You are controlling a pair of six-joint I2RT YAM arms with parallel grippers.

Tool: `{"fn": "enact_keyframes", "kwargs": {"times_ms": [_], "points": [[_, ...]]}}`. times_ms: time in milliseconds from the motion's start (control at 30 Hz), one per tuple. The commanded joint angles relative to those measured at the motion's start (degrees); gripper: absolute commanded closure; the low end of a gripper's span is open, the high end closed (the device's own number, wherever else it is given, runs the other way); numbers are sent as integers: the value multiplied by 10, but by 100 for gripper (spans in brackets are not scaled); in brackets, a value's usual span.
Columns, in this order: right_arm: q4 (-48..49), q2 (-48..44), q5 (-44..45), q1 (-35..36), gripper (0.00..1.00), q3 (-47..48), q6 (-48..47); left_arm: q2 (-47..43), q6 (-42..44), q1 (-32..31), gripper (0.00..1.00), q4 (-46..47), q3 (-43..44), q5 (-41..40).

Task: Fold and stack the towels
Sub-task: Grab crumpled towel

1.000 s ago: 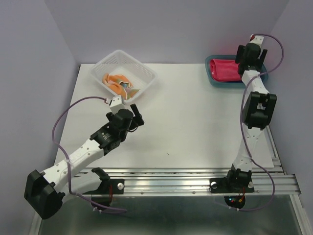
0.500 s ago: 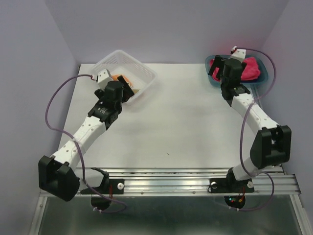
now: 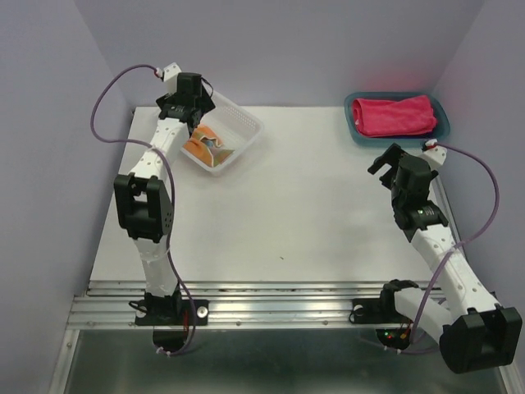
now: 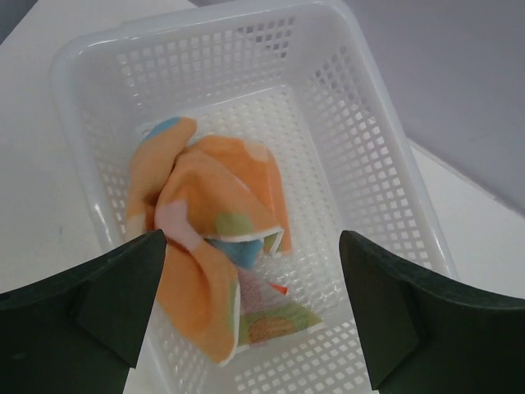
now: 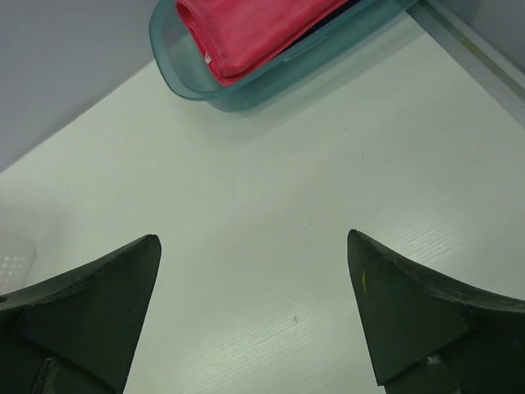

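Note:
The left gripper moves down inside the mesh basket's sides onto the orange towel's middle fold [image 3: 202, 136] [image 4: 200, 194] below it next, since the bunched cloth there offers a fold.
A crumpled pale orange towel [image 3: 205, 146] with coloured patches lies in the white mesh basket [image 3: 248, 125] at the back left. My left gripper [image 3: 202, 104] hovers above the basket's far side, open, its jaws spread either side of the orange towel [image 4: 215, 238] without touching it. A folded hot pink towel [image 3: 394, 115] rests in the teal tray [image 3: 358, 132] at the back right. My right gripper [image 3: 382, 162] hangs open over bare table, short of the tray. In the right wrist view, the pink towel [image 5: 246, 29] shows at the top, well beyond the right gripper [image 5: 253, 240].
The basket's mesh walls [image 4: 385, 172] rise around the orange towel on all sides. The teal tray's rim [image 5: 176, 78] sits near the back wall. Purple walls close in the table at the left, back and right. A metal rail [image 3: 279, 300] runs along the near edge.
My left arm swung from the table's left middle up to above the basket. My right arm drew back from over the tray toward the near right. Both grippers stayed open.

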Motion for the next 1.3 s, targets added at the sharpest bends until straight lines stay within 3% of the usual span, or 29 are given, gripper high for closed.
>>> {"fn": "enact_keyframes", "kwargs": {"times_ms": [0,100,467,633,767,833,867,900,1167,1267], "points": [[19,-34,-16,0,0,-26,39,94,22,-4,1,-121,153,-36],[3,-12,-4,0,0,-29,37,142,-3,-1,1,-168,220,-58],[1,40,19,0,0,-11,36,219,-57,10,1,-205,252,-76],[3,47,21,0,0,-10,37,266,-51,19,1,-190,272,-44],[4,51,31,-1,0,-10,38,285,-36,19,29,-181,288,-26],[4,53,35,0,0,-9,39,281,-31,18,63,-177,286,-13],[3,53,36,0,0,-8,38,275,-29,19,92,-175,285,-6],[3,54,36,0,0,-8,39,272,-26,20,100,-173,284,0],[1,45,33,0,0,-10,40,180,-5,13,100,-128,251,84],[2,25,22,0,0,-15,39,85,21,-3,100,-78,217,131]]}}
